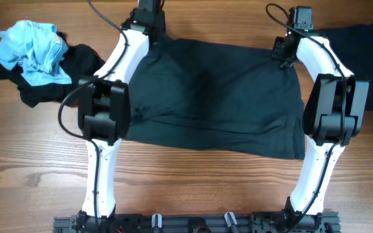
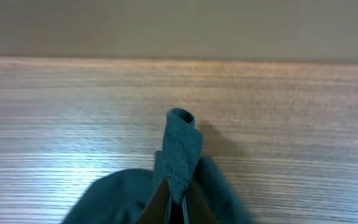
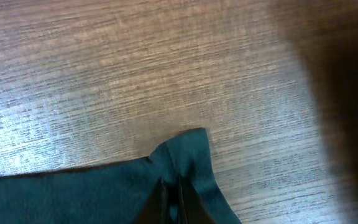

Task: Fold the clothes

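My right gripper carries the garment's pinched far corner up and back toward the base next, over the teal garment [image 1: 212, 97] to release it, because the garment lies spread flat.
A dark teal garment [image 1: 212, 97] lies across the middle of the wooden table, its far side lifted by my grippers and its front part in folds. My left gripper [image 1: 149, 29] is at its far left corner, shut on a pinch of the fabric [image 2: 180, 146] that sticks up between the fingers [image 2: 178, 208]. My right gripper [image 1: 289, 46] is at the far right corner, shut on that corner of the fabric [image 3: 185, 155], with the fingers [image 3: 174, 202] closed over it. The right corner is held just above the table, the left corner higher.
A light blue garment [image 1: 32, 50] lies crumpled on a black garment [image 1: 76, 65] at the far left. Another dark garment [image 1: 368, 58] lies at the far right edge. Bare wood [image 1: 193, 188] lies in front of the teal garment.
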Controlling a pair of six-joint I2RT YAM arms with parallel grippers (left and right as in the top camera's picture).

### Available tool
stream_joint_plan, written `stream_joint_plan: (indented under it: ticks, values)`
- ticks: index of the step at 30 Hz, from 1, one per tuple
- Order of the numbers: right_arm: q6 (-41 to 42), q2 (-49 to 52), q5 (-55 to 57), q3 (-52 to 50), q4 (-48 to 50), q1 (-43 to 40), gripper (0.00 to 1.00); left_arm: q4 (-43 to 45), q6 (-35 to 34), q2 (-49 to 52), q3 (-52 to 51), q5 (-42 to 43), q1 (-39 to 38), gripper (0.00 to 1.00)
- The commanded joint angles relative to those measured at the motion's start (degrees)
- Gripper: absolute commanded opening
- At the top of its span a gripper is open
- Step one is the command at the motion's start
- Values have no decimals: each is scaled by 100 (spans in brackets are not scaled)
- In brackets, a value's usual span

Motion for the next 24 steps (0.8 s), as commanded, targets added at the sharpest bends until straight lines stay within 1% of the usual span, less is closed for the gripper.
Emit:
stream_joint_plan:
  ticks: [1,5,8,11,14,17,22,24]
  values:
    - [-15,-197,90,396,-374,-31,4,-109,-13,-748,2,-160,48,4]
    - [-79,-682,-385,570,-1113,-98,4,-658,-11,-1161,2,-157,48,4]
    - [-76,-1113,-931,581,-1829,-146,4,-1377,-13,-1388,2,-157,46,4]
    - [4,-1353,-1110,581,-2511,-146,4,-2118,-15,-1425,2,-155,46,4]
    - [7,-1440,-1292,581,-3152,-153,4,-2957,-15,-1425,2,-157,50,4]
    - [4,-1440,-1558,573,-3722,-155,4,-3471,-44,-1425,2,-155,85,4]
    - [2,-1440,-1429,568,-4538,-160,4,-4330,-81,-1425,2,-155,197,4]
    - [0,-1440,-1360,566,-4747,-181,4,-4680,-243,-1425,2,-157,297,4]
